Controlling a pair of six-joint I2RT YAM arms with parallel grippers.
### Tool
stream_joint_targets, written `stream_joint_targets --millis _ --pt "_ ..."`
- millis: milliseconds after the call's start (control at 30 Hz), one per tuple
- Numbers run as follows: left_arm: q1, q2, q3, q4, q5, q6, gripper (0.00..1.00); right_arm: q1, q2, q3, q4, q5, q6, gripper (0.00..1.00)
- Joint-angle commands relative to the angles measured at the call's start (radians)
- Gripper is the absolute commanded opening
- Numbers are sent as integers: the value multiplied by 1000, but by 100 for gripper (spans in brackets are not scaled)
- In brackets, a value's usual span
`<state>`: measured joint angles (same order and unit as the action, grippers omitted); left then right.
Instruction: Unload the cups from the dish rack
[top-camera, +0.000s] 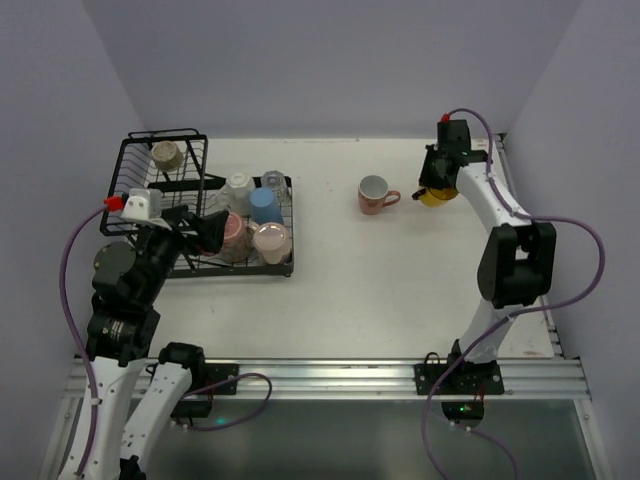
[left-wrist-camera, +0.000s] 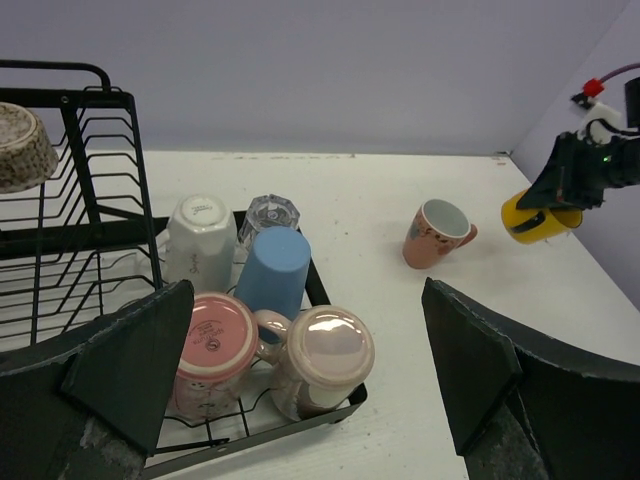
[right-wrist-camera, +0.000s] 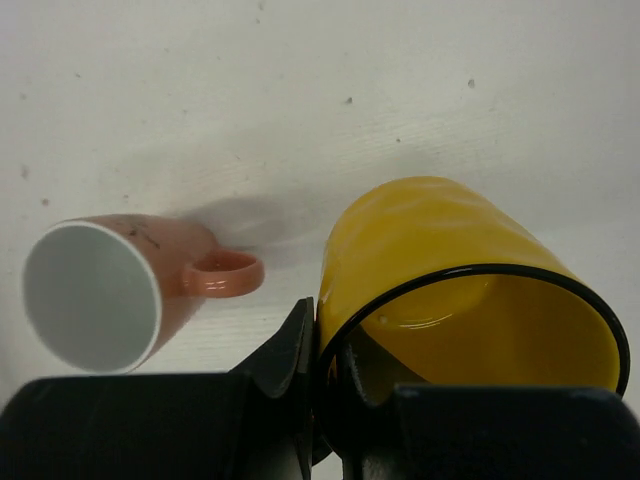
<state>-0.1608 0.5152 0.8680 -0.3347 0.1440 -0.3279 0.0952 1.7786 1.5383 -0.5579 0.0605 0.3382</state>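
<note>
Next I will bring the yellow cup (right-wrist-camera: 450, 270) down in my right gripper onto the table beside the salmon mug's handle, because the cup still hangs above the table.
The black wire dish rack (top-camera: 285, 268) stands at the left. Its flat tray holds a white mug (left-wrist-camera: 200, 240), a clear glass (left-wrist-camera: 268, 213), a blue cup (left-wrist-camera: 275, 270), a pink mug (left-wrist-camera: 212, 350) and a pale pink mug (left-wrist-camera: 322, 358), all upside down. The taller basket holds a beige cup (top-camera: 166, 155). My left gripper (top-camera: 210, 232) is open and empty above the tray's near end. My right gripper (top-camera: 437, 185) is shut on the rim of a yellow cup (right-wrist-camera: 450, 270) at the far right, above the table. A salmon mug (top-camera: 374, 194) stands on the table beside it.
The white table (top-camera: 400, 290) is walled by grey panels on three sides. A metal rail (top-camera: 320, 375) runs along the near edge. The right arm's elbow (top-camera: 517, 262) hangs over the table's right side.
</note>
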Motion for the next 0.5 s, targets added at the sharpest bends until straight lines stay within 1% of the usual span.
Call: stream_joint_targets --millis 0,133,367,467 --pt "-11 14 6 10 -37 24 100 8 42 105 -63 21 -74 0" --pt "-11 58 6 20 -50 21 100 14 139 128 -65 22 -77 0" --pt "-13 101 43 22 -73 20 100 46 237 177 -68 39 -88 0" --pt "-11 124 69 17 -113 15 100 58 265 215 -85 32 -85 6"
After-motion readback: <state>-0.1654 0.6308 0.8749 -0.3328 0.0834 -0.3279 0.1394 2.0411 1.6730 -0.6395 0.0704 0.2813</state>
